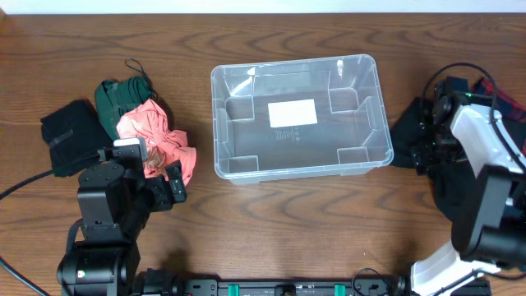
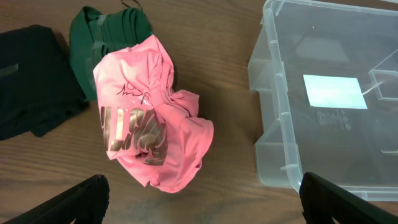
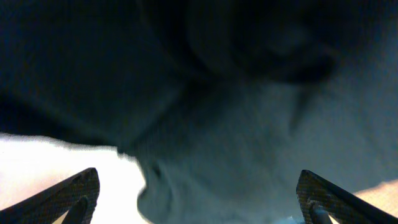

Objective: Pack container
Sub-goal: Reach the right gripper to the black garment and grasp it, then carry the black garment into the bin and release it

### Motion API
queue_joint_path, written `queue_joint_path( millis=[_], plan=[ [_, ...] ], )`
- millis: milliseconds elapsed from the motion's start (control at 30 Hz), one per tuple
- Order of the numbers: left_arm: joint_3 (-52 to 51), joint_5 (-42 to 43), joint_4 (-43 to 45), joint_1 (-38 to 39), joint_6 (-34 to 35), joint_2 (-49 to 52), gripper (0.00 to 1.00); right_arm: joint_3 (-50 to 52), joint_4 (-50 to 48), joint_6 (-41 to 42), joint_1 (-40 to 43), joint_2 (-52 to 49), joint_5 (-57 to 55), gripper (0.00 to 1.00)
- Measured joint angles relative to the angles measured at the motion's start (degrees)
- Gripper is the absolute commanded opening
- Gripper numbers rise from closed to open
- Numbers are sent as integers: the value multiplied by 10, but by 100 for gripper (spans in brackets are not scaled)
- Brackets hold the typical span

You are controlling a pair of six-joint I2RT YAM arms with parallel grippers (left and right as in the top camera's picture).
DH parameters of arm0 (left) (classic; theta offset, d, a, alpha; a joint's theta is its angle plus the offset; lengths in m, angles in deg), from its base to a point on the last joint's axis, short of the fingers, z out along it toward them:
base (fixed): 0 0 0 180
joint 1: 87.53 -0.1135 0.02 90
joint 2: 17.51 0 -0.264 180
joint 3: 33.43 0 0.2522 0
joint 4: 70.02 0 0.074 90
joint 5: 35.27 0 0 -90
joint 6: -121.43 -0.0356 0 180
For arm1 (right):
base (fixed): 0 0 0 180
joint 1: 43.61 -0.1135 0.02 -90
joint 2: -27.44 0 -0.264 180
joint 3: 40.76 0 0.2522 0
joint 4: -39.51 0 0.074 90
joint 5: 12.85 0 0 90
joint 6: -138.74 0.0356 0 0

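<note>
I will next move my right gripper down a short way to the dark garment (image 1: 416, 136) (image 3: 200, 144), because its fingers are already right above the garment's folds.
The clear plastic container (image 1: 296, 115) sits at mid table with a white label on its base and nothing inside; its left end also shows in the left wrist view (image 2: 323, 93). A crumpled pink shirt (image 1: 156, 141) lies left of it, seen close in the left wrist view (image 2: 149, 124), beside a dark green garment (image 1: 119, 97) and a black garment (image 1: 70, 136). My left gripper (image 2: 202, 202) is open, just short of the pink shirt. My right gripper (image 3: 199, 199) is open, right over a dark garment (image 3: 236, 106) at the far right (image 1: 411, 131).
A dark and red plaid cloth (image 1: 501, 94) lies at the far right edge behind the right arm. A small black loop of cord (image 1: 136, 66) lies above the green garment. Bare wood lies between the pink shirt and the container.
</note>
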Motion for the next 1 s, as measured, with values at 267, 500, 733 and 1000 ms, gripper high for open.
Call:
queue_joint_path(
  millis=[267, 500, 733, 1000],
  plan=[
    [0, 0, 0, 0, 0, 0, 98, 0, -38, 15, 0, -59, -18, 67],
    [0, 0, 0, 0, 0, 0, 98, -1, -64, 37, 0, -55, -38, 1],
    [0, 0, 0, 0, 0, 0, 98, -1, -68, 58, 0, -47, -39, 1],
    [0, 0, 0, 0, 0, 0, 98, -45, -38, 73, -1, 70, 4, 1]
  ],
)
